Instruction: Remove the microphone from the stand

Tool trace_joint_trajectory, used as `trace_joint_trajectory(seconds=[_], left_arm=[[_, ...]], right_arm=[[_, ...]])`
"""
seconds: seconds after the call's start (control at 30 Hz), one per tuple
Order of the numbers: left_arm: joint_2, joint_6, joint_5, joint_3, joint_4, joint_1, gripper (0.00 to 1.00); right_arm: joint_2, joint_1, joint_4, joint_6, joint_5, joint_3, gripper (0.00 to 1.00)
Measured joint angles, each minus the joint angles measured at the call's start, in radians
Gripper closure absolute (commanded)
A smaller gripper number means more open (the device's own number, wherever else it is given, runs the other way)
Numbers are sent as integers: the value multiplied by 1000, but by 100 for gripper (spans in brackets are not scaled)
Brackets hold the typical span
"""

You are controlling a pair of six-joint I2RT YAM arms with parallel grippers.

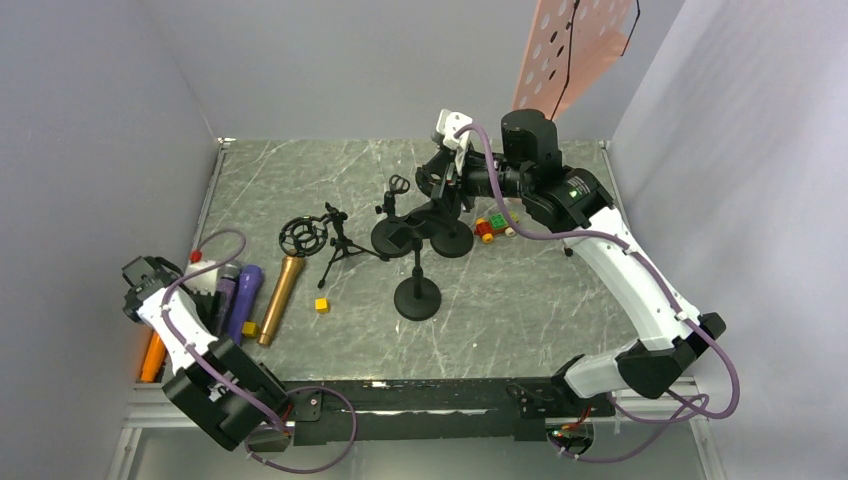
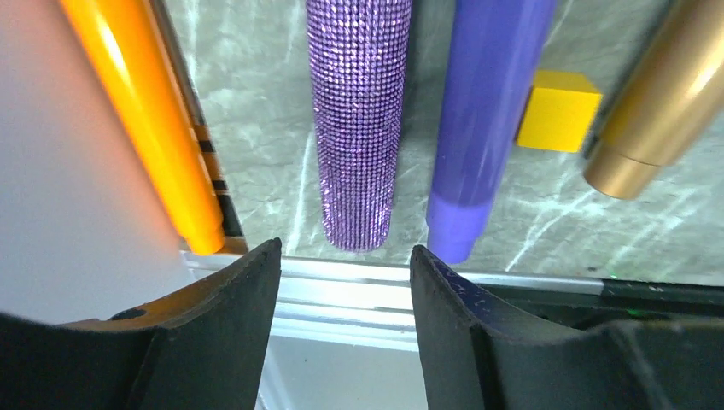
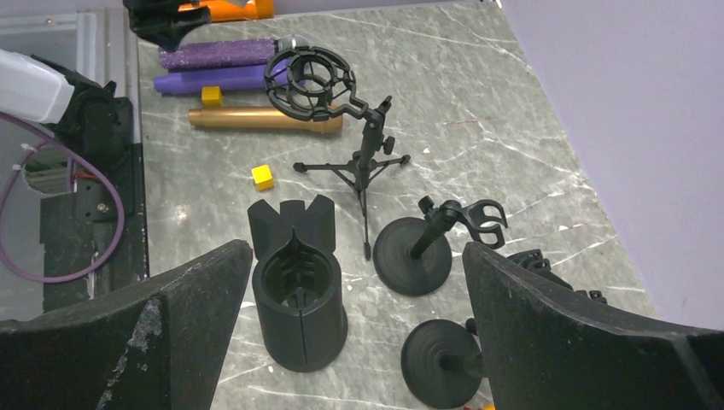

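Observation:
The clip holder stands below and back toward the base, so next I should move my right gripper's open fingers down and back around the sides of the empty clip holder [image 1: 421, 223] [image 3: 299, 295].
Several microphones lie flat at the table's left side: orange [image 2: 145, 111], glittery purple [image 2: 359, 111], plain purple [image 2: 491, 111] and gold [image 2: 674, 102]. None of them sits in a stand. My left gripper [image 2: 346, 282] is open and empty, hovering just off their near ends, above the table's edge rail; it shows in the top view [image 1: 145, 285]. My right gripper [image 3: 359, 316] is open and empty above the black stands; it also shows in the top view [image 1: 443, 195]. An empty cylindrical clip holder [image 3: 299, 295] stands between its fingers, below them.
A tripod with an empty shock mount [image 1: 305, 237] stands left of three round-base stands [image 1: 418, 297], [image 1: 395, 237], [image 1: 452, 238]. Yellow cubes [image 1: 322, 305], [image 1: 250, 328] lie near the microphones. Coloured toy blocks [image 1: 492, 225] sit under the right arm. Grey walls enclose the table.

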Motion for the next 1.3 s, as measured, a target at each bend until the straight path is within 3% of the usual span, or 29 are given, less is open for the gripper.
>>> trace_joint_trajectory(seconds=[0.17, 0.3, 0.4, 0.57, 0.7, 0.93, 1.13, 1.3], left_arm=[[-63, -15, 127, 148, -164, 0, 38], [-82, -11, 350, 303, -320, -2, 40], [-91, -57, 486, 425, -349, -50, 39], [-61, -158, 586, 650, -308, -321, 28], [-38, -225, 726, 791, -165, -605, 20], [48, -177, 895, 873, -75, -1052, 21], [142, -208, 873, 827, -22, -1274, 24], [152, -229, 811, 785, -7, -1358, 20]], right_arm=[[-29, -1, 1, -16, 2, -13, 0], [-58, -9, 0, -19, 3, -39, 0], [-84, -16, -7, -29, 5, -65, 0], [-133, -31, -35, -40, 26, -89, 1], [-210, -64, -42, -40, 28, -146, 1], [-339, -124, -68, -51, 2, -305, 8], [-379, -196, -30, -4, -77, -515, 7], [-336, -200, 8, 3, -115, -512, 4]])
